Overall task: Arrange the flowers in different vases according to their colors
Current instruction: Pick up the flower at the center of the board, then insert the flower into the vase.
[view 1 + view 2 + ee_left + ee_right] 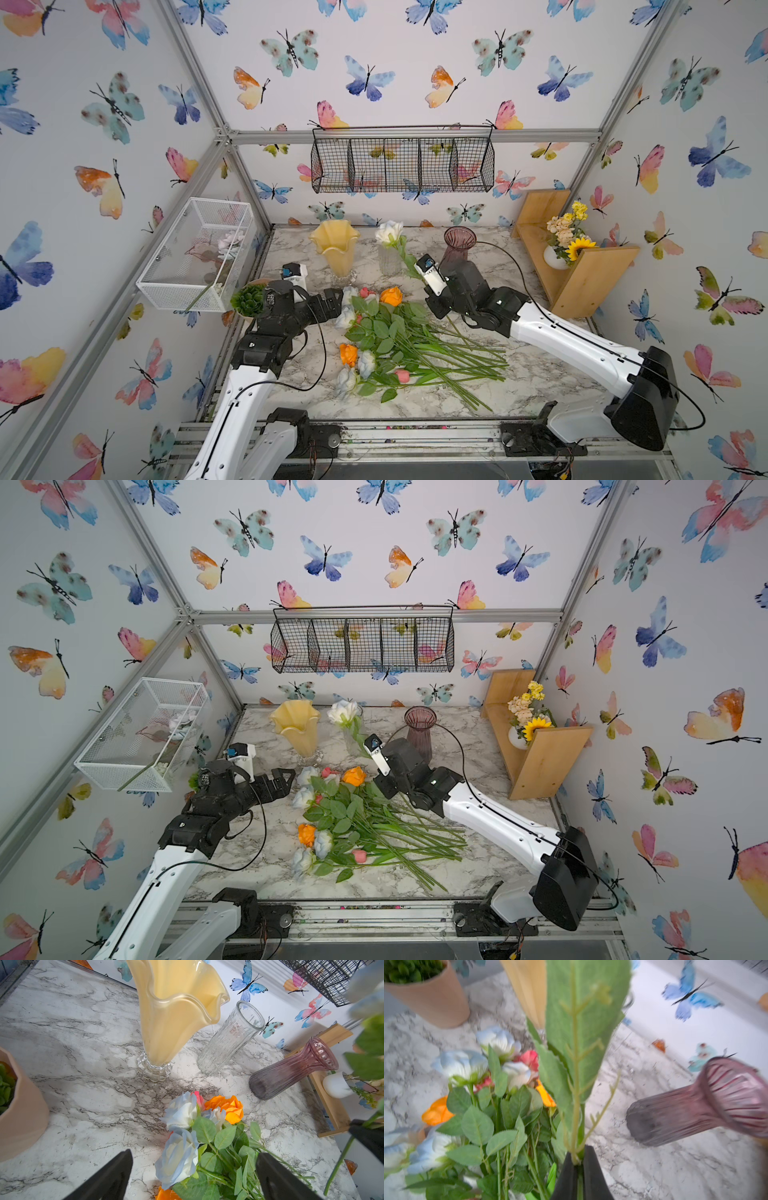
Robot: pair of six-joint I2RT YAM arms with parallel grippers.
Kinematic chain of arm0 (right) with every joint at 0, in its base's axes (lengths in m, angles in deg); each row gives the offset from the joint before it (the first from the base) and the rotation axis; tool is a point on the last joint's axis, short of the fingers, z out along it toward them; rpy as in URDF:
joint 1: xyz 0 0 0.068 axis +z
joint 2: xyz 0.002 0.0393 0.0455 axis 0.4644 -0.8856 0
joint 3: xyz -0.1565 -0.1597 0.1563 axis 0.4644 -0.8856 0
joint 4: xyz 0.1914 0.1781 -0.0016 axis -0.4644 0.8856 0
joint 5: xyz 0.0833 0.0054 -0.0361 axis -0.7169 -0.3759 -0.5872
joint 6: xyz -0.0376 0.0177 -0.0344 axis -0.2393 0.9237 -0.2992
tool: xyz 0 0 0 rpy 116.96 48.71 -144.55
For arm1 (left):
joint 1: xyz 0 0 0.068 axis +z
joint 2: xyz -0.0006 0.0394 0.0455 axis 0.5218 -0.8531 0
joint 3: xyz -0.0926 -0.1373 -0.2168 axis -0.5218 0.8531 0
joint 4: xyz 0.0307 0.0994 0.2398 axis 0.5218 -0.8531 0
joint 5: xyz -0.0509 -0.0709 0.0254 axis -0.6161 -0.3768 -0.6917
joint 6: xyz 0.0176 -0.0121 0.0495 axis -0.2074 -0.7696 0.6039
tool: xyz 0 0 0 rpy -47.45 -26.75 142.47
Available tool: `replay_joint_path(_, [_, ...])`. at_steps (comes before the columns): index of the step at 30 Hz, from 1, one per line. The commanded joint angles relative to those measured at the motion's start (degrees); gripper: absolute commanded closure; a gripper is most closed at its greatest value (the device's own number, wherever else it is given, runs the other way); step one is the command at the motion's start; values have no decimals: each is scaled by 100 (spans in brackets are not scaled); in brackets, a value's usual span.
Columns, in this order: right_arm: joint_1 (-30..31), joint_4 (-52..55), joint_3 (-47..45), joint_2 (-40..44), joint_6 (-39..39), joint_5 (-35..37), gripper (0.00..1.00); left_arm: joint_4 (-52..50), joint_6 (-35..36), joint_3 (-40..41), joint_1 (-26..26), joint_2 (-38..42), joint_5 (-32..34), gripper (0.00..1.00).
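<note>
My right gripper lifts outward above the purple flared vase's opening point(460, 236) point(738, 1096) next, lowers and releases, as the white rose's loose stem end hangs below its fingers.
The flowers lie in a pile point(386, 332) mid-table: orange, pink and white blooms on green stems. My left gripper point(193, 1159) is open, its black fingers empty, high above the table by the pile's left edge. My right gripper point(579, 1159) is shut on the stem of another white rose point(389, 232). It holds the bloom up in front of the clear ribbed vase point(390, 259), which looks empty in the left wrist view. A yellow ruffled vase point(335, 249) stands to the left of it and a purple flared vase point(457, 245) to the right. Both are empty.
A succulent in a tan pot point(248, 300) sits by my left wrist. A wooden shelf point(582, 266) at the right holds a sunflower bouquet in a white pot point(555, 255). A white mesh basket point(195, 253) hangs on the left wall, a black wire basket point(402, 164) on the back wall.
</note>
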Motion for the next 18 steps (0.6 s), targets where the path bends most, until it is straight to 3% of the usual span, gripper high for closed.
replay_joint_path(1, [-335, -1055, 196, 388, 61, 232, 98, -32, 49, 76, -3, 80, -21, 1])
replay_joint_path(7, [-1088, -2391, 223, 562, 418, 275, 98, -32, 50, 75, -3, 63, -55, 1])
replay_joint_path(12, [-1281, -4530, -369, 504, 498, 694, 98, -23, 63, 76, -3, 28, -124, 1])
replay_joint_path(18, [-1788, -5000, 15, -35, 1016, 448, 98, -23, 56, 76, -3, 36, -146, 1])
